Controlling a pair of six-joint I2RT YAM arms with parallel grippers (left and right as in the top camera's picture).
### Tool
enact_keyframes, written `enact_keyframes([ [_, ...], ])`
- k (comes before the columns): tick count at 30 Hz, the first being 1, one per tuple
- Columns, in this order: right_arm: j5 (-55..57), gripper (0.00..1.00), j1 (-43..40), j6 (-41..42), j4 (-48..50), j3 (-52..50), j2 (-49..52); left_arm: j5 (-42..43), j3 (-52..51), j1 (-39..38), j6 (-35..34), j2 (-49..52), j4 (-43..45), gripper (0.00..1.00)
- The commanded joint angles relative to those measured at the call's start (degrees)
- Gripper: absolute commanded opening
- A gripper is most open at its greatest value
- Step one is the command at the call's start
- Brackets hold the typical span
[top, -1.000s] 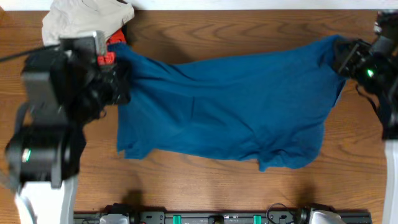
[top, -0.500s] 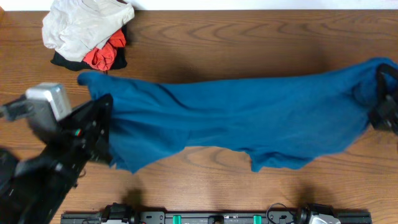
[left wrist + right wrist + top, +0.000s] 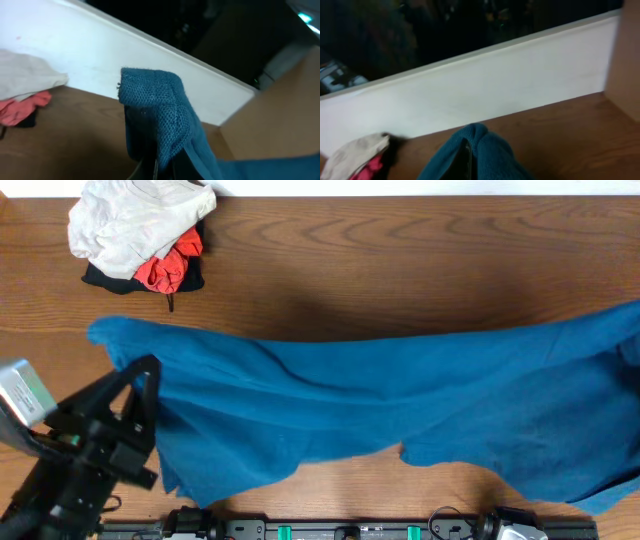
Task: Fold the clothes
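Observation:
I need to move my left gripper outward and down to release the blue shirt's corner on the bare tabletop beside the pile, because that spot is below and outward of it.
A blue shirt [image 3: 400, 400] hangs stretched across the table, held up at both ends. My left gripper [image 3: 140, 380] is shut on its left corner; in the left wrist view the blue cloth [image 3: 160, 110] bunches over the jaws [image 3: 162, 167]. My right gripper is out of the overhead view past the right edge. In the right wrist view its finger [image 3: 467, 160] is pinched inside a fold of the blue shirt [image 3: 495, 155].
A pile of clothes, white [image 3: 130, 220], red [image 3: 165, 268] and black, lies at the table's back left corner; it also shows in the left wrist view [image 3: 20, 97] and the right wrist view [image 3: 357, 157]. A white wall runs behind the table.
Both arms have pulled the shirt toward the front edge and stretched it wider. The left gripper moved down and left; the right gripper left the overhead view.

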Motion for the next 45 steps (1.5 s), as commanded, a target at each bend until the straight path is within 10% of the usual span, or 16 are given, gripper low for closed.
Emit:
enact_keyframes([
  [1, 4.0, 0.01, 0.1, 0.7, 1.8, 0.7, 4.1, -6.6, 0.6, -0.1, -3.3, 2.9, 0.2, 0.06],
  [16, 3.7, 0.01, 0.1, 3.9, 5.4, 0.7, 30.5, -15.6, 0.6, -0.1, -3.5, 35.3, 1.8, 0.06],
  [27, 3.8, 0.01, 3.6, 4.1, 12.6, 0.6, 50.4, -15.5, 0.6, -0.2, -2.0, 63.7, 20.6, 0.06],
  [30, 4.9, 0.03, 5.0, 4.1, 15.2, 0.6, 55.7, -15.6, 0.6, -0.4, -0.7, 69.5, 24.3, 0.23],
  [35, 8.8, 0.59, 6.9, 2.5, 16.8, 0.6, 62.6, -15.5, 0.6, -0.4, 5.0, 74.9, 24.5, 0.64],
  [37, 11.2, 0.99, 7.2, 2.3, 16.3, 0.6, 63.4, -15.6, 0.6, -0.4, 9.0, 75.1, 23.5, 0.83],
  [45, 11.8, 0.99, 7.1, 0.4, 12.1, 0.7, 57.7, -15.5, 0.6, -0.5, 11.0, 67.5, 16.0, 0.92],
])
